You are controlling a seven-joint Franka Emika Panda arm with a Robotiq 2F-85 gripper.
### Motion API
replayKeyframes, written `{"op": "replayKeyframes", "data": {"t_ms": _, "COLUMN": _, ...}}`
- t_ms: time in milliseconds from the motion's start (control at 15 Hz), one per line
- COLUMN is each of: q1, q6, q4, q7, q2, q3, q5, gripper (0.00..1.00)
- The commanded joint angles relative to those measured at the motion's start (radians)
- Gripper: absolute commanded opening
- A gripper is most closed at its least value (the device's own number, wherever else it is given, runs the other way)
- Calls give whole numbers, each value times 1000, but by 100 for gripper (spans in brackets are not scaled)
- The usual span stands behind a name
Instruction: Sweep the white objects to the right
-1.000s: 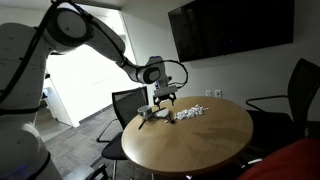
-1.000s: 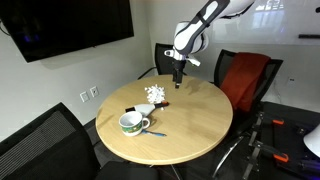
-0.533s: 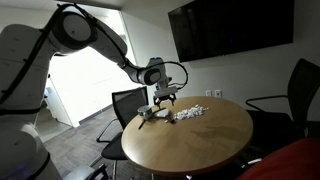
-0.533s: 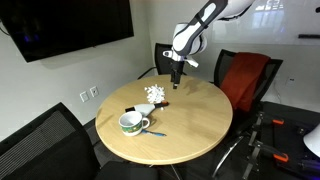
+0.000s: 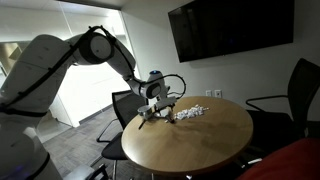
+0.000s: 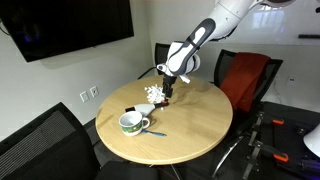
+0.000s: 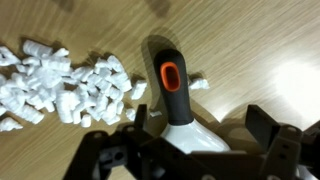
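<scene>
I need to lower my gripper and move it slightly toward the white heap to reach the brush's handle (image 7: 179, 109) beside the brush's white base, because the handle is nearer to the finger on the heap's side.
The white objects (image 7: 65, 85) are a loose heap of tiny white pieces on the round wooden table (image 7: 260, 45), left of centre in the wrist view. They also show as a pale patch in both exterior views (image 5: 190, 112) (image 6: 152, 95). A brush (image 7: 172, 95) with a black handle, an orange inset and a white base lies just right of the heap, with a few pieces touching it. My gripper (image 7: 200, 125) is low over the table and open, one finger on each side of the brush's white base, not closed on it. The brush shows by the arm's gripper (image 6: 165, 92) in the second exterior view.
A pale cup (image 6: 131, 123) with a green band and a blue pen-like thing (image 6: 156, 133) sit near the table's front edge. A small dark item (image 6: 130, 108) lies behind the cup. Black chairs (image 5: 128, 103) ring the table, one with a red cloth over it.
The arm has swung down and toward the heap, bringing the gripper from above the table to just over the brush. The jaws stayed open. The white pieces have not moved.
</scene>
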Motion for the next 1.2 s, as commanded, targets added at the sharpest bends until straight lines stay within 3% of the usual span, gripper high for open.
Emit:
{"op": "replayKeyframes", "data": {"t_ms": 0, "q1": -28, "q6": 41, "q4": 95, "q7": 7, "q2": 95, "q3": 35, "q5": -59, "gripper": 100}}
{"op": "replayKeyframes", "data": {"t_ms": 667, "q1": -80, "q6": 0, "q4": 260, "q7": -1, "q2": 231, "q3": 113, "q5": -103, "gripper": 100}}
{"op": "replayKeyframes", "data": {"t_ms": 1133, "q1": -69, "q6": -31, "q4": 322, "q7": 8, "q2": 283, "q3": 112, "q5": -114, "gripper": 100}}
